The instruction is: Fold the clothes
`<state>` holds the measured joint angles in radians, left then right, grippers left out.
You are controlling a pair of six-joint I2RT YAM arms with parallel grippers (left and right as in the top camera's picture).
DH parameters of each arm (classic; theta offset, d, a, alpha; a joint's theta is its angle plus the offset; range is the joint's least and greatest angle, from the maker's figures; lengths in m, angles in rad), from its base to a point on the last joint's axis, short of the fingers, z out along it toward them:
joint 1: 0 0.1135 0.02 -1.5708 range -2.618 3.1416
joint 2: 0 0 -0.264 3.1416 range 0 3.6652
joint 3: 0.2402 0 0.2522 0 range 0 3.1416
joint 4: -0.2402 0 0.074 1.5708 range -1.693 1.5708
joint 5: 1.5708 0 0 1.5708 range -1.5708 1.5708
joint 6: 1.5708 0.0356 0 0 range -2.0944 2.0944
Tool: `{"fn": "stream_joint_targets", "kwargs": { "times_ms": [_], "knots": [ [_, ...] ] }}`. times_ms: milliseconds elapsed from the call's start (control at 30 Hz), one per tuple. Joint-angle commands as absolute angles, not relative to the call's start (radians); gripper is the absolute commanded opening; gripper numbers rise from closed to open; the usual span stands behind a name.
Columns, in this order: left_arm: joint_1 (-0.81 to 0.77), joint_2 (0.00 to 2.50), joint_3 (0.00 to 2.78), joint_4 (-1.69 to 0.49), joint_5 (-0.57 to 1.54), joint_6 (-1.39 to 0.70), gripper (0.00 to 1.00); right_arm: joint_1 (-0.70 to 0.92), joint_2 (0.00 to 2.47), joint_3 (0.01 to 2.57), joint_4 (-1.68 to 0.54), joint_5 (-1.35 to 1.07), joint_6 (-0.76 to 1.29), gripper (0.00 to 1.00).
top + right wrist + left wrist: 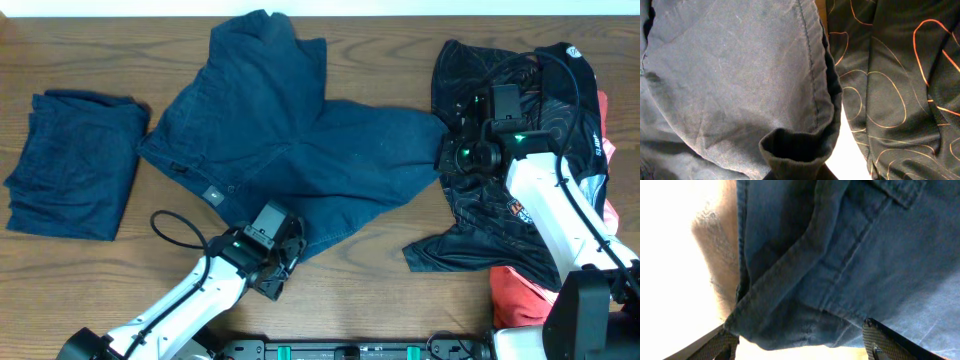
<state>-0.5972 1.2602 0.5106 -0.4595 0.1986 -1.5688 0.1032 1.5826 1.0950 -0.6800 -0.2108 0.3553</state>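
The hem reaches the black garment, so next my right gripper will lift, go to the left in the overhead view, and lower the hem clear of the black garment to let go.
A dark blue garment (300, 140) lies spread out across the middle of the table. My left gripper (276, 268) is at its near hem; in the left wrist view the two fingers (795, 347) stand wide apart, open, with the blue hem (790, 325) between them. My right gripper (450, 155) is at the garment's right end. In the right wrist view the stitched hem at that end is bunched right at the jaws, which look shut on it; the fingertips are mostly hidden.
A folded blue garment (75, 165) lies at the far left. A black garment with orange line pattern (520, 120) lies at the right under my right arm, also in the right wrist view (890, 75). A red garment (520, 295) lies at the near right.
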Motion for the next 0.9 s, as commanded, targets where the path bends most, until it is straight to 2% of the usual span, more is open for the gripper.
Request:
{"fn": "stream_joint_targets", "kwargs": {
  "times_ms": [0,67,100,233,267,300,400,567,700,867],
  "knots": [
    [-0.602,1.267,0.505,-0.461,0.143,-1.615,0.80,0.105,1.569,1.104,-0.685,-0.206,0.342,0.04],
    [-0.602,1.275,0.505,-0.458,0.115,-1.629,0.79,0.105,1.569,1.104,-0.689,-0.205,0.342,0.03],
    [-0.602,1.280,0.505,-0.455,0.101,-1.629,0.74,0.105,1.569,1.104,-0.690,-0.206,0.342,0.04],
    [-0.602,1.312,0.505,-0.451,0.060,-1.628,0.30,0.105,1.569,1.104,-0.704,-0.205,0.342,0.03],
    [-0.602,1.322,0.505,-0.450,0.058,-1.615,0.15,0.104,1.569,1.104,-0.709,-0.205,0.342,0.03],
    [-0.601,1.331,0.505,-0.451,0.054,-1.596,0.06,0.101,1.569,1.104,-0.713,-0.195,0.343,0.03],
    [-0.580,1.324,0.507,-0.450,0.039,-1.452,0.06,0.081,1.561,1.104,-0.731,-0.148,0.343,0.01],
    [-0.501,1.230,0.599,-0.503,0.067,-1.090,0.06,0.022,1.484,1.105,-0.789,-0.146,0.332,0.01],
    [-0.494,1.154,0.762,-0.665,0.060,-0.910,0.06,0.019,1.364,1.105,-0.846,-0.145,0.305,0.01],
    [-0.494,1.097,0.997,-0.941,0.051,-0.797,0.06,-0.028,1.189,1.112,-0.880,-0.145,0.310,0.01]
  ]
}}
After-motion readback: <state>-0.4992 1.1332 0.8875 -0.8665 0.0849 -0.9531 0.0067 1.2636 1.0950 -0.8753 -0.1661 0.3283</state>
